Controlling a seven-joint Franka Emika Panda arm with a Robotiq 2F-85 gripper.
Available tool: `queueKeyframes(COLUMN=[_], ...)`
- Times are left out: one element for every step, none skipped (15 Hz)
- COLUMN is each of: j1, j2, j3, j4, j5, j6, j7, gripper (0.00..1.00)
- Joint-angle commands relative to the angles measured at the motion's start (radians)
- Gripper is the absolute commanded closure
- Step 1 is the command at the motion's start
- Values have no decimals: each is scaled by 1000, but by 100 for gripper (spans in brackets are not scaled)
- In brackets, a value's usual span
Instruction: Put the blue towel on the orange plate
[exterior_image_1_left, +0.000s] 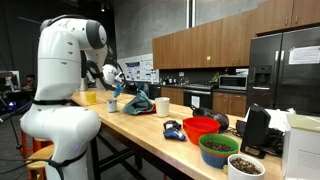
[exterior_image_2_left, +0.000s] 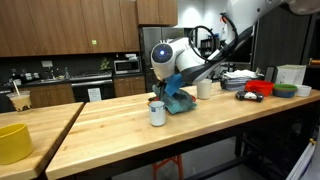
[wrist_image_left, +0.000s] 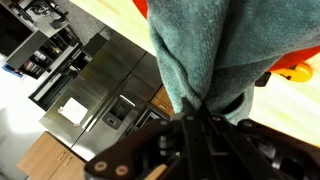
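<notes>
My gripper still holds the towel. It needs to carry the towel away from my base and slightly down next, toward the side of the yellow bowl, before I let go of it.
My gripper is shut on the top of the blue-green towel. The towel hangs from the jaws in a bunched fold. In both exterior views the gripper holds the towel over the wooden counter, and its lower end reaches down to the surface. An orange patch shows past the towel at the right edge of the wrist view. I cannot tell if it is the orange plate. The towel partly hides a red plate beneath it in the exterior views.
A white cup stands just in front of the towel and another behind it. A yellow cup sits on the neighbouring counter. A red bowl, a green bowl and a small blue object lie further along the counter.
</notes>
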Motion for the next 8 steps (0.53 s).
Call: queueKeyframes(j1=[30,39,48,56,64,74,82,93], j2=[78,102,125,145,167,188,207,228], j3=[-9,-9,-8,-8,-9,-9,-11,-12], j4=[103,131,155,176,199,220,240,262], j5=[-30,-35,-40,-43,-44,-44,-42,-39], j6=[-32,-37,-42,-45,-46,-50,-52,-60], j7=[7,5,2,-1,-5,-8,-10,-10], gripper=[99,99,99,99,99,99,99,88])
